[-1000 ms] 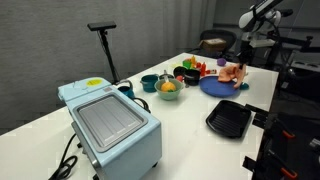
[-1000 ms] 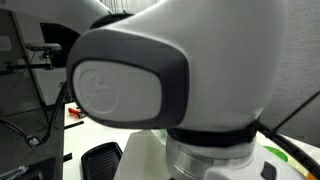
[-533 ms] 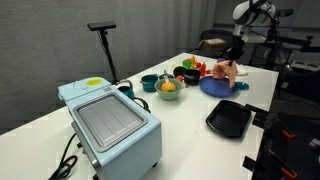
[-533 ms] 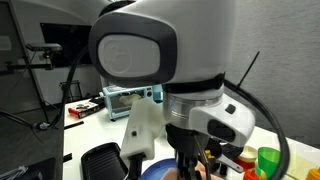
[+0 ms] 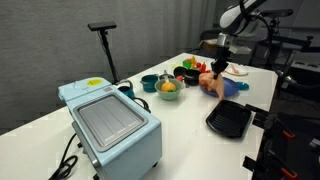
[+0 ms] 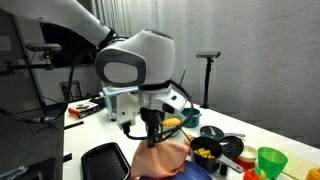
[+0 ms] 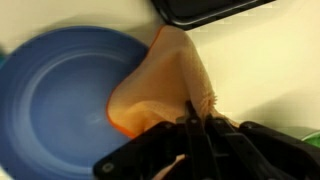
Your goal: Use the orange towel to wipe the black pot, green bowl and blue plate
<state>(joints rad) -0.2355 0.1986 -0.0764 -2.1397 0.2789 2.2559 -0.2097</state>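
Note:
The robot's gripper needs to move toward the toaster oven next and then down, to let go of the towel (image 5: 211,83) on the tabletop by the fruit bowl, where there is open space.
My gripper (image 7: 193,122) is shut on the orange towel (image 7: 160,85) and holds it hanging over the left edge of the blue plate (image 7: 60,95). In both exterior views the towel (image 5: 211,83) (image 6: 160,162) dangles from the gripper (image 5: 222,60) (image 6: 152,135) just above the plate (image 5: 232,87). The black pot (image 5: 188,75) (image 6: 225,146) stands behind the plate. A green bowl (image 5: 148,82) sits left of it in an exterior view.
A light blue toaster oven (image 5: 110,122) stands at the near left. A black tray (image 5: 229,119) (image 6: 100,160) (image 7: 205,9) lies beside the plate. A bowl with orange fruit (image 5: 168,90) and a green cup (image 6: 270,160) stand among the dishes.
The arm has swung left, carrying the towel from over the far side of the plate to its near edge. In an exterior view the arm moved away from the lens.

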